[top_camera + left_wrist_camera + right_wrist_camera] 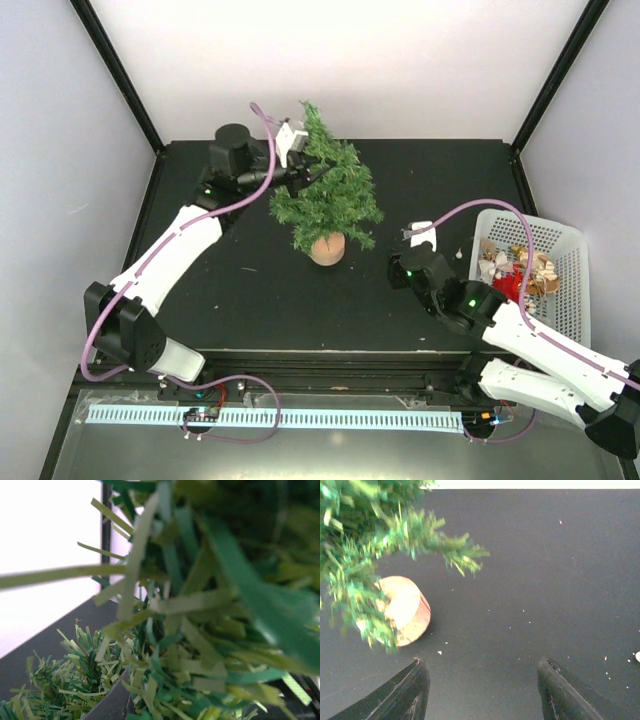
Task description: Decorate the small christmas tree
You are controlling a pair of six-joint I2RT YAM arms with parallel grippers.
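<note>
My left gripper draws back next, bringing the tree [325, 195] along, and releases its branches. The tabletop is bare and open on the near side of the wooden base.
The small christmas tree [325, 195] is held by my left gripper, its round light-wood base [327, 247] just above the middle of the black table. My left gripper [303, 177] is pushed into the tree's upper left branches. Green needles [200, 610] fill the left wrist view and hide the jaws, which are shut on the tree. My right gripper [397, 268] hovers low over the table to the right of the tree. It is open with nothing between its black fingers [410, 695]. The wooden base [402, 610] and low branches show at the left of that view.
A white plastic basket [572, 250] sits at the right edge of the table, holding several ornaments [520, 270] in red, white and tan. Small white specks [440, 652] dot the black tabletop. Dark frame posts stand at the back corners.
</note>
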